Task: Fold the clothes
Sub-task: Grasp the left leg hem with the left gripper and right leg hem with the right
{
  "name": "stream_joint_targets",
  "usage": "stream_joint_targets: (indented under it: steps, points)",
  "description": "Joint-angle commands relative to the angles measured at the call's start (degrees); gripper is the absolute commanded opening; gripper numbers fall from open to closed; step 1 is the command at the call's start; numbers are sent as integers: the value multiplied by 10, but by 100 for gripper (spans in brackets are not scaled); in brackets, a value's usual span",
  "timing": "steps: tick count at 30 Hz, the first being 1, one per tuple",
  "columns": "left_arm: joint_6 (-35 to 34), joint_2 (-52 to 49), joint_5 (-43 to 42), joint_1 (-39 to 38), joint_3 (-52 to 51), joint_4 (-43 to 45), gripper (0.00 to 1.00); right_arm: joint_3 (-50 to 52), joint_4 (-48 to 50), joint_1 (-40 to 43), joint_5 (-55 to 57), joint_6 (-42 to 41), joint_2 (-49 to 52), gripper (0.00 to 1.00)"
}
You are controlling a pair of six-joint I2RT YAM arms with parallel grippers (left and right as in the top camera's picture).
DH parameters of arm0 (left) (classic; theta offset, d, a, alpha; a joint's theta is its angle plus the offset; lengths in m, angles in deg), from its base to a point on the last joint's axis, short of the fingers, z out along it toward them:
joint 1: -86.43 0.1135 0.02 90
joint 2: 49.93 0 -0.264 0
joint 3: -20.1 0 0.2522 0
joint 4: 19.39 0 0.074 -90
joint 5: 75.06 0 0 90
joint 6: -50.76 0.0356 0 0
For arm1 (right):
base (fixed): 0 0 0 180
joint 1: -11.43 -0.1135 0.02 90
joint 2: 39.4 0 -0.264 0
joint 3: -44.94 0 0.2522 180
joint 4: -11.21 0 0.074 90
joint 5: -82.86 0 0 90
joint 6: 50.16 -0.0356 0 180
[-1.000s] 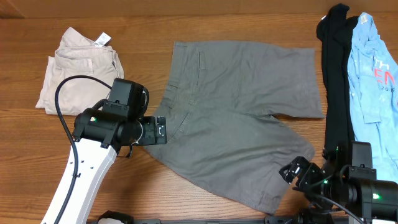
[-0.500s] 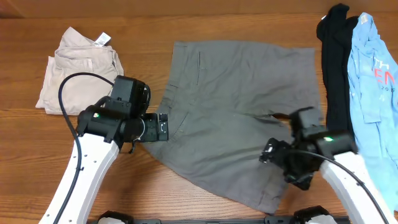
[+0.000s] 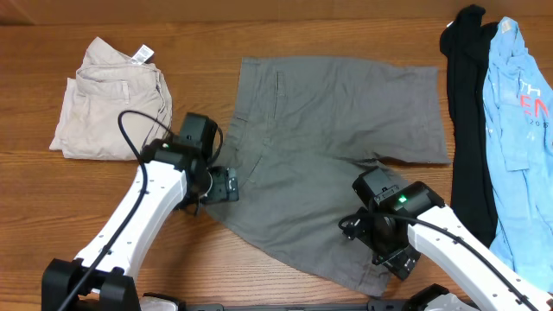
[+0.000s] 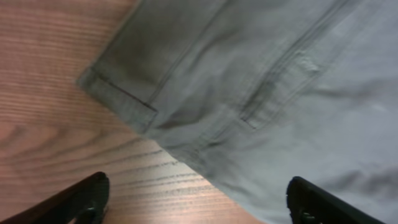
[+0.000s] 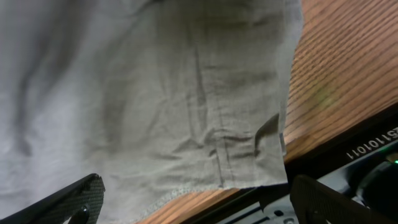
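The left gripper will turn and go down onto the near corner of the grey shorts' waistband (image 3: 215,208) (image 4: 119,101) next, because that corner is still ahead of the open fingers.
The grey shorts (image 3: 328,147) lie flat and spread out in the middle of the table, waistband to the left, legs to the right. My left gripper (image 3: 226,184) is open at the near-left waistband corner; the left wrist view shows that corner (image 4: 118,93) and a belt loop ahead of the open fingers (image 4: 199,205). My right gripper (image 3: 399,259) is open above the near leg's hem; the right wrist view shows the hem corner (image 5: 273,155) near the table's front edge, between the spread fingers (image 5: 199,202).
Folded beige trousers (image 3: 108,99) with a white tag lie at the far left. A black garment (image 3: 467,112) and a light-blue printed shirt (image 3: 523,112) lie along the right side. The table's front edge (image 5: 336,140) is close to the right gripper.
My right arm has swung in from the near-right corner over the near leg of the shorts. My left gripper has shifted slightly right and nearer, to the waistband corner.
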Motion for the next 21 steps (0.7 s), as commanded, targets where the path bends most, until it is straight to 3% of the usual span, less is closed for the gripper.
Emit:
stream_joint_targets:
  steps: [1, 8, 18, 20, 21]
  points:
    - [-127, -5, 47, 0, -66, 54, 85, 25, 18, -3, -10, -31, -1, 100]
    - [-235, -6, 56, 1, -142, 197, 73, 27, 27, -3, -9, -31, -1, 100]
    - [-246, -98, 41, 31, -160, 277, 58, 27, 25, -3, -12, -31, -1, 97]
    - [-242, -125, 41, 45, -160, 271, 35, 27, 25, -3, -16, -31, -1, 96]
    - [-242, -133, 39, 51, -160, 270, 17, 27, 24, -3, -17, -31, -1, 95]
